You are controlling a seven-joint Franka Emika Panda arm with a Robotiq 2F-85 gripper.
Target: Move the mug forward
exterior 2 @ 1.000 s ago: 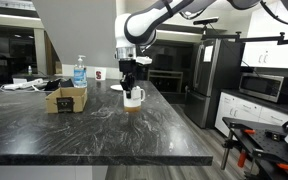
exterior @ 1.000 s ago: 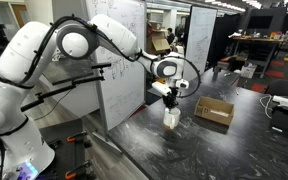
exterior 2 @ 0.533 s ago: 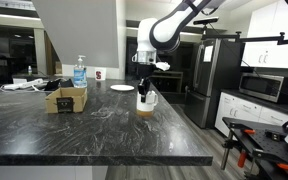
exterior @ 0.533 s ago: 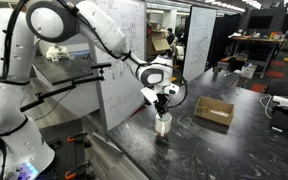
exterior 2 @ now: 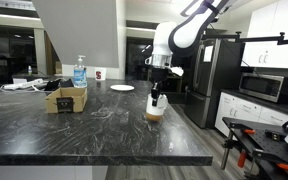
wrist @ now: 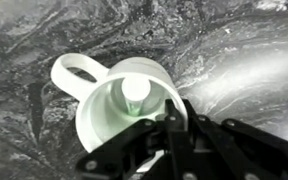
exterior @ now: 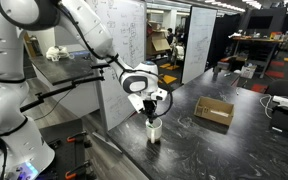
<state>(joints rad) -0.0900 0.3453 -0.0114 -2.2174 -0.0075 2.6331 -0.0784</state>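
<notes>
The upright mug in my gripper needs to go down slightly next, onto the bare counter near its edge (exterior: 152,145), the clear spot just below, and then I need to let go of the mug's rim.
The small white mug (exterior: 154,129) stands upright on the dark marble counter (exterior: 214,150), near its edge. It also shows in an exterior view (exterior 2: 155,107) and fills the wrist view (wrist: 119,105), with its handle at upper left. My gripper (exterior: 152,112) (exterior 2: 155,98) hangs straight down over the mug and is shut on its rim, one finger inside the cup (wrist: 174,125). Whether the mug's base touches the counter or hangs just above it I cannot tell.
An open brown cardboard box (exterior: 214,110) (exterior 2: 66,98) stands on the counter away from the mug. A pump bottle (exterior 2: 79,71), a white plate (exterior 2: 122,88) and cables sit at the counter's far end. A whiteboard (exterior: 119,60) stands behind the arm.
My gripper has carried the mug along the counter, away from the cardboard box and toward the counter's edge. The grip on the rim is unchanged.
</notes>
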